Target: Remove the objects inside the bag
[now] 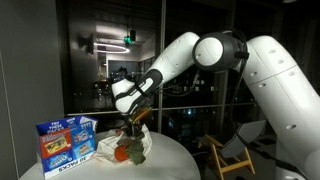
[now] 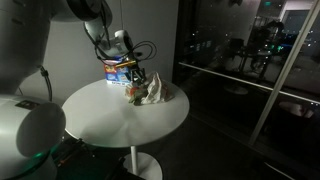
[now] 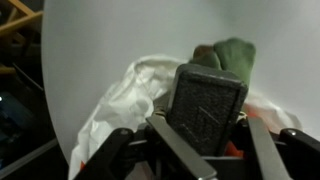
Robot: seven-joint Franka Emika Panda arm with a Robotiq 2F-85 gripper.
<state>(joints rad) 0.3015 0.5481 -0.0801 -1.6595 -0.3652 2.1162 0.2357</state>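
My gripper will next move off the bag, then go down and let go of the block on the clear, bare tabletop near the blue snack box.
A crumpled white bag point(image 3: 118, 100) lies on the round white table point(image 2: 100, 125); it shows in both exterior views point(image 1: 140, 148) point(image 2: 160, 92). My gripper point(image 3: 205, 122) hangs just above the bag point(image 1: 133, 122) point(image 2: 133, 78). Its fingers sit on either side of a dark grey textured block point(image 3: 208, 100), which it holds upright. A green thing point(image 3: 238, 55) lies on the bag beyond the block. An orange-red thing point(image 1: 122, 154) lies at the bag's mouth, also seen in an exterior view point(image 2: 133, 95).
A blue snack box point(image 1: 65, 143) stands on the table beside the bag, also seen in an exterior view point(image 2: 115, 70). A wooden chair point(image 1: 228, 152) stands past the table's edge. Dark glass walls stand on one side of the table, and a plain grey wall on another.
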